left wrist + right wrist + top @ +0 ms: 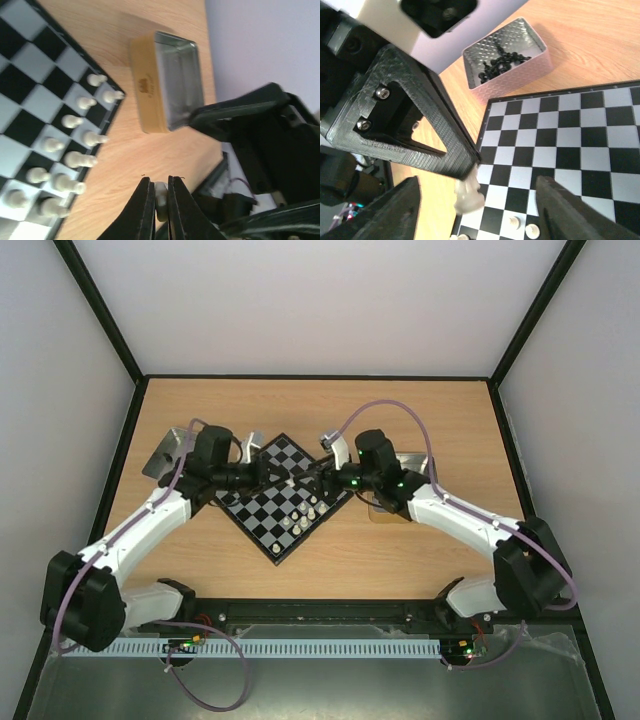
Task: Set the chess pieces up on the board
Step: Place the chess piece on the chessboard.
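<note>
The white chess piece should go onto the empty edge square [286, 540] [31, 231] beside the near-corner piece, so I need to move my left gripper back and down to release it there.
The board [262, 508] lies turned like a diamond at the table's middle, with several white chess pieces [307, 512] along its near right edge. They also show in the left wrist view [70, 160]. My left gripper [282, 476] is shut on a white chess piece [161, 197] and holds it above the board's middle. In the right wrist view that piece [468, 194] hangs from the left fingers [445, 135], between the wide-open fingers of my right gripper [480, 215]. My right gripper [312, 480] is open and touches nothing.
A pink metal tray [520, 70] holding small black pieces stands beside the board's left corner. A shallow gold-sided tin [150, 90] sits on the wood beside the board's right edge. Another metal tray [168, 454] lies at the far left.
</note>
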Robot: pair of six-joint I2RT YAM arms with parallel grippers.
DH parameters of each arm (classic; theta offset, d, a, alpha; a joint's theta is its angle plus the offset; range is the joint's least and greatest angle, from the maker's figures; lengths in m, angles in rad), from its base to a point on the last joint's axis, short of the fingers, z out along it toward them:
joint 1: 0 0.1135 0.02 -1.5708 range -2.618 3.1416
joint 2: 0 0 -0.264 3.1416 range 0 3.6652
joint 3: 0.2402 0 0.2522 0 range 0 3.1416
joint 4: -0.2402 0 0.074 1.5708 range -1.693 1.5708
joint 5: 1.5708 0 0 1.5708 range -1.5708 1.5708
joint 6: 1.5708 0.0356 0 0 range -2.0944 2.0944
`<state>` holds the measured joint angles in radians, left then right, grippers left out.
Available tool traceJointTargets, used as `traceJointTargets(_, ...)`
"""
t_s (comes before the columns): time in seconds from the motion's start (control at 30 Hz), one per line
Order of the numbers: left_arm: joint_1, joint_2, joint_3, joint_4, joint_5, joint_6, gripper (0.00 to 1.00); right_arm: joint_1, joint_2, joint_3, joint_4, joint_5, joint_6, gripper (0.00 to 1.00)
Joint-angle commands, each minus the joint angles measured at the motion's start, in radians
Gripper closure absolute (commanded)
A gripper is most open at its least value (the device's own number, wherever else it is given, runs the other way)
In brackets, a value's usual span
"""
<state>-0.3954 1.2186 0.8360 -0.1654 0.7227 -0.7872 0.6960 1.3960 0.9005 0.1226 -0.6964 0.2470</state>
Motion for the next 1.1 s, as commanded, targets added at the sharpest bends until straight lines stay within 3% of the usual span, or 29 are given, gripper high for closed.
traceJointTargets(0.0, -0.024, -0.067, -0.019, -0.153, -0.232, 0.143, 0.98, 0.006, -0.102, -0.059, 0.011, 0.162, 0.047, 0.32)
traceJointTargets(0.23, -0.254, -0.118, -0.049, -0.244, -0.7, 0.166, 0.98, 0.006, -0.205, -0.117, 0.006, 0.683, 0.173, 0.32)
traceJointTargets(0.33, -0.363, -0.123, -0.101, -0.228, -0.809, 0.122, 0.98, 0.005, -0.231, -0.141, 0.011, 0.817, 0.222, 0.31)
traceJointTargets(0.63, -0.589, -0.032, -0.143, -0.24, -0.975, 0.07, 0.97, 0.005, -0.213, -0.166, 0.005, 0.863, 0.285, 0.3)
traceJointTargets(1.07, -0.62, 0.082, -0.194, -0.149, -0.994, 0.065, 0.96, 0.003, -0.201, -0.169, -0.011, 0.877, 0.299, 0.3)
